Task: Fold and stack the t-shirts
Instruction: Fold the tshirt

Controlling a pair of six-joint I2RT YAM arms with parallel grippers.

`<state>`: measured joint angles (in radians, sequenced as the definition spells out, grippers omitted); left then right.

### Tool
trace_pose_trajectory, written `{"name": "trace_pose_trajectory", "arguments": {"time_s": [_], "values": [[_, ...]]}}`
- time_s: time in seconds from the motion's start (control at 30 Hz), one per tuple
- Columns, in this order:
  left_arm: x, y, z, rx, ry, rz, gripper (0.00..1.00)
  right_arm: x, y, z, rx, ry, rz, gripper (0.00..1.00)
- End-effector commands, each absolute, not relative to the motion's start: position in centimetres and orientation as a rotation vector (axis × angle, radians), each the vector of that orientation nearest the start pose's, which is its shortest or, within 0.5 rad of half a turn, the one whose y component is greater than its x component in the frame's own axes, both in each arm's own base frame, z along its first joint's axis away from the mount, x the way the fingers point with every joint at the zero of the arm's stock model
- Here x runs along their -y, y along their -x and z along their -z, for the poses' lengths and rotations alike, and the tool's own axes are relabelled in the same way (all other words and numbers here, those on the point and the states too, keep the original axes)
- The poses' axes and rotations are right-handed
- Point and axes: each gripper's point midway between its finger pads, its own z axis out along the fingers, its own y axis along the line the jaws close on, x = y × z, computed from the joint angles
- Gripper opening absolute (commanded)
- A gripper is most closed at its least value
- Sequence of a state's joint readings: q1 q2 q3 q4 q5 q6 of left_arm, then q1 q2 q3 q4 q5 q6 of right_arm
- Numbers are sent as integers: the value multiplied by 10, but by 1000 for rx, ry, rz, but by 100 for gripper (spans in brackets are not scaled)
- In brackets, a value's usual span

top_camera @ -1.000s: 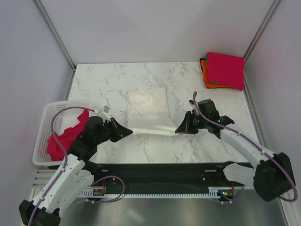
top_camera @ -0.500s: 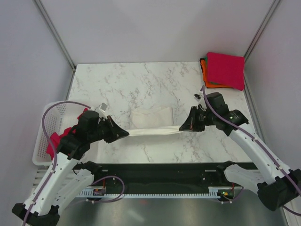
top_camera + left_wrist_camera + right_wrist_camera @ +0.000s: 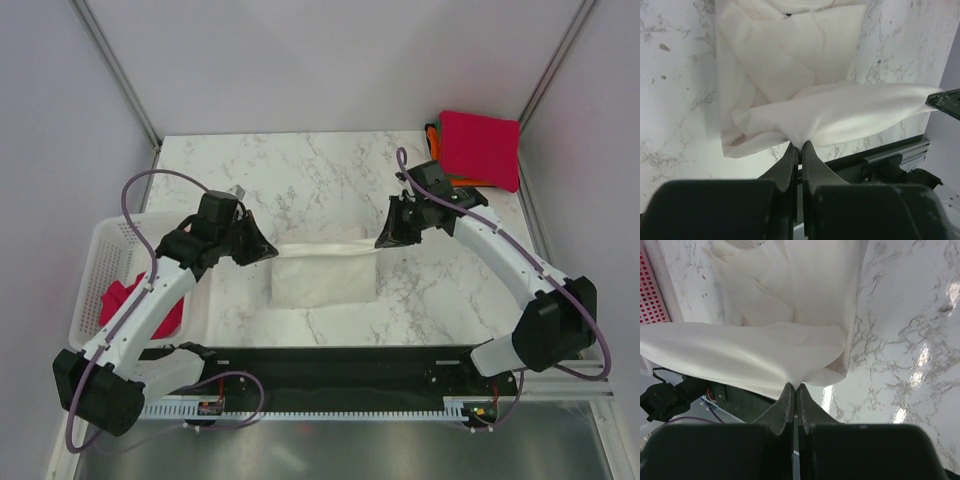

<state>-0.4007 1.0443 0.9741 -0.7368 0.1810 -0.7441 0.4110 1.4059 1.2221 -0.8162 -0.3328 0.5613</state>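
The taut held edge hangs short of the white t-shirt's far edge, so I next move my right gripper outward and down over it to release its corner.
A white t-shirt (image 3: 325,275) lies partly folded in the middle of the marble table; its print is hidden. My left gripper (image 3: 268,251) is shut on the shirt's left far corner, seen pinched in the left wrist view (image 3: 800,145). My right gripper (image 3: 383,238) is shut on the right far corner, seen in the right wrist view (image 3: 795,386). The edge between them is stretched taut above the rest of the shirt (image 3: 790,55). Folded magenta (image 3: 482,148), orange and green shirts are stacked at the far right corner. A magenta shirt (image 3: 125,305) lies in the basket.
The white lattice basket (image 3: 100,250) stands at the table's left edge, beside my left arm. A black rail (image 3: 340,362) runs along the near edge. Grey walls close in the table on three sides.
Both grippers have carried the shirt's near edge up and towards the far side, over the rest of the shirt. The shirt now lies doubled, shorter front to back.
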Motion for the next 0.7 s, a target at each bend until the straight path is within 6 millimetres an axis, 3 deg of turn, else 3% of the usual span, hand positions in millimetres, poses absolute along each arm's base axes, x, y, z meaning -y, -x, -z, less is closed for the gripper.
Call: {"name": "trace_pose_trajectory", "arguments": {"time_s": [0.0, 0.03, 0.2, 0.4, 0.43, 0.6, 0.67], "values": [[144, -276, -197, -2395, 297, 575, 2, -182, -305, -170, -2649, -71, -604, 0], [143, -283, -199, -2391, 299, 567, 2, -184, -313, -173, -2639, -62, -606, 0], [129, -311, -181, -2413, 347, 486, 2, -188, -341, -148, -2686, -58, -574, 0], [127, -341, -143, -2467, 404, 487, 2, -191, -368, -120, -2726, -73, -548, 0], [126, -346, -128, -2499, 420, 474, 2, -192, -372, -117, -2724, -74, -551, 0], [128, -372, -102, -2550, 441, 468, 2, -193, -394, -88, -2768, -86, -519, 0], [126, -382, -85, -2587, 457, 448, 6, -193, -400, -73, -2799, -89, -518, 15]]}}
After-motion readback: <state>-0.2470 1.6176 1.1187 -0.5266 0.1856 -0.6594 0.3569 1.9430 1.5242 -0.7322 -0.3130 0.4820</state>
